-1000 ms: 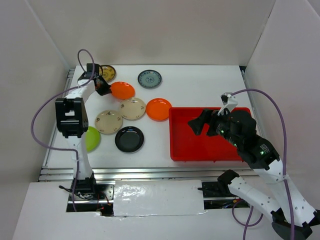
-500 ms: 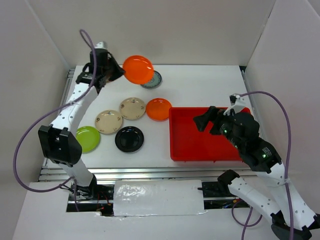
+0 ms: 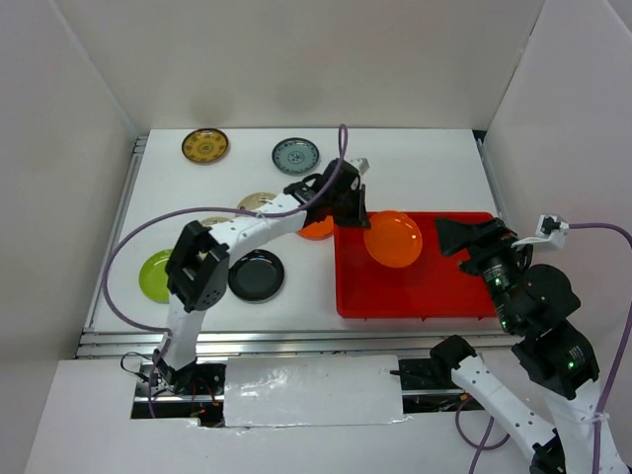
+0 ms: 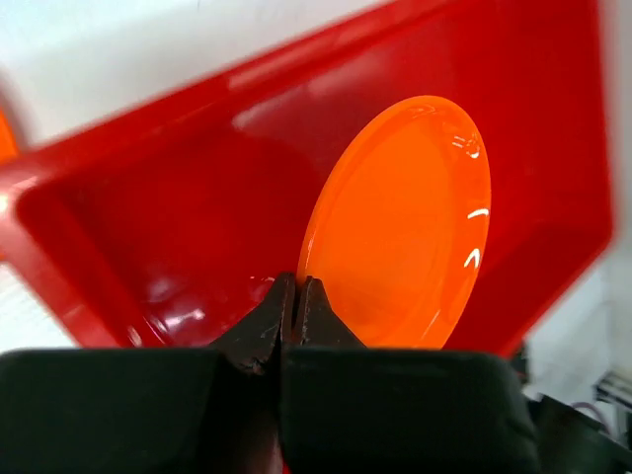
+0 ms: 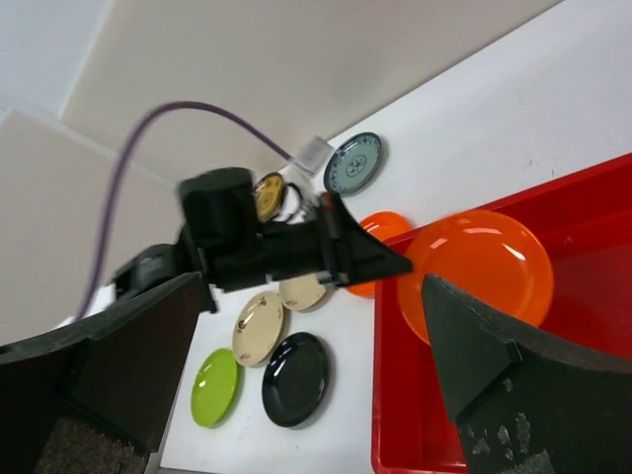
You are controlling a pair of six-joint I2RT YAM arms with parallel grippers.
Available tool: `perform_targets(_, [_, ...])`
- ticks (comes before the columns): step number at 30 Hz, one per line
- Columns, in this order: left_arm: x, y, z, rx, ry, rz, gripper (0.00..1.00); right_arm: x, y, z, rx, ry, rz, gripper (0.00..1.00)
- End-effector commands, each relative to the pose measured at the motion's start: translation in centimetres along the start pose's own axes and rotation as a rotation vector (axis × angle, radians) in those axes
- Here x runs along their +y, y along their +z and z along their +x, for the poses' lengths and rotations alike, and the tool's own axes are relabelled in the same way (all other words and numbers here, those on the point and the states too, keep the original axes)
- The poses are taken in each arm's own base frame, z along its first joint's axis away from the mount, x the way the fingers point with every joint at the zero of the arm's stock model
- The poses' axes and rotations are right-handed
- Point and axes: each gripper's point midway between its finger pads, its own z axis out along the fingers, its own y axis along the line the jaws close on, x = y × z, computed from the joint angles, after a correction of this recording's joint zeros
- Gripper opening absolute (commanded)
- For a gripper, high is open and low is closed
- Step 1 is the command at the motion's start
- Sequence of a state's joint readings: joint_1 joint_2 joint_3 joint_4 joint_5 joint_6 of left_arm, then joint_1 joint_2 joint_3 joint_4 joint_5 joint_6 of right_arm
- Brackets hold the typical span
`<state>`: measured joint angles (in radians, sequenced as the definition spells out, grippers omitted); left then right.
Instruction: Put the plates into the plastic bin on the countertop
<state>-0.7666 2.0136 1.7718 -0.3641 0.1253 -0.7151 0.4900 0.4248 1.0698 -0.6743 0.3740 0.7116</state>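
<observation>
My left gripper next lowers the orange plate toward the bottom of the bin near the bin's end [image 3: 374, 265] [image 4: 237, 224] by the second orange plate, then sets it down.
My left gripper [image 3: 363, 223] is shut on the rim of an orange plate [image 3: 392, 239] and holds it tilted above the left part of the red plastic bin [image 3: 434, 293]. The left wrist view shows the closed jaws [image 4: 296, 287] pinching the plate [image 4: 400, 227] over the bin floor [image 4: 158, 227]. My right gripper [image 3: 466, 237] is open and empty over the bin's right side. The second orange plate [image 3: 316, 230] lies just left of the bin, partly hidden by the arm.
On the white countertop [image 3: 415, 168] lie a black plate [image 3: 256, 275], a lime green plate [image 3: 155, 276], two beige plates [image 3: 259, 201] partly under the left arm, a yellow-brown plate [image 3: 205, 146] and a grey-blue plate [image 3: 296, 155]. White walls enclose the table.
My left arm lifted the orange plate from the back left and swung it right to above the bin. My right gripper drew back toward the bin's right edge.
</observation>
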Motion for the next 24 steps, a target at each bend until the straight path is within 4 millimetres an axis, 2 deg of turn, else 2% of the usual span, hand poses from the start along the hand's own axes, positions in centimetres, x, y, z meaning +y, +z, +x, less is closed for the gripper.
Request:
perform_targets(1, [-0.6,1.6,-0.7,-0.007,-0.024,0.026,0.0,-0.2,0.1,-0.1,0.007,0.006,0.029,1.0])
perform_targets(2, [0.4,3.0,0.0,0.018,-0.044,0.0,0.0,-0.2,0.1,0.1,0.018,0.001,0.025,1.0])
perform_targets(3, [-0.1,3.2,-0.8,0.006,-0.044,0.003,0.0,-0.2,0.1,0.3,0.024,-0.002,0.022,1.0])
perform_targets(5, [1.1,4.7,-0.2,0.034,-0.058,-0.044,0.0,0.0,0.1,0.6,0.036,0.0,0.006,1.0])
perform_targets(8, [2.2,5.5,0.6,0.043,-0.06,-0.098,0.0,0.1,0.0,0.8,0.042,-0.006,-0.007,1.0])
perform_targets(9, [2.5,5.6,1.1,0.053,-0.06,-0.113,0.0,0.1,0.1,0.9,0.043,-0.007,-0.004,1.0])
perform_targets(15, [4.7,4.8,1.1,0.027,-0.035,-0.278,0.0,0.4,0.3,1.4,0.059,-0.012,-0.03,1.0])
perform_targets(17, [4.1,4.6,1.0,0.031,-0.024,-0.262,0.12,0.6,0.4,1.5,0.065,-0.012,-0.036,1.0])
perform_targets(18, [3.9,4.4,1.0,0.031,-0.019,-0.257,0.34,0.7,0.4,1.6,0.071,-0.016,-0.04,1.0])
perform_targets(21, [2.0,3.5,0.8,0.014,0.019,-0.227,0.59,1.0,0.6,1.9,0.089,-0.026,-0.054,1.0])
perform_targets(22, [0.9,2.8,0.6,0.003,0.036,-0.202,0.62,1.2,0.7,2.0,0.096,-0.029,-0.062,1.0])
perform_targets(23, [0.2,2.3,0.6,0.0,0.042,-0.184,0.76,1.3,0.7,2.1,0.101,-0.03,-0.063,1.0])
perform_targets(24, [-1.0,1.2,-0.2,-0.023,0.049,-0.157,0.86,1.5,0.7,2.0,0.101,-0.03,-0.07,1.0])
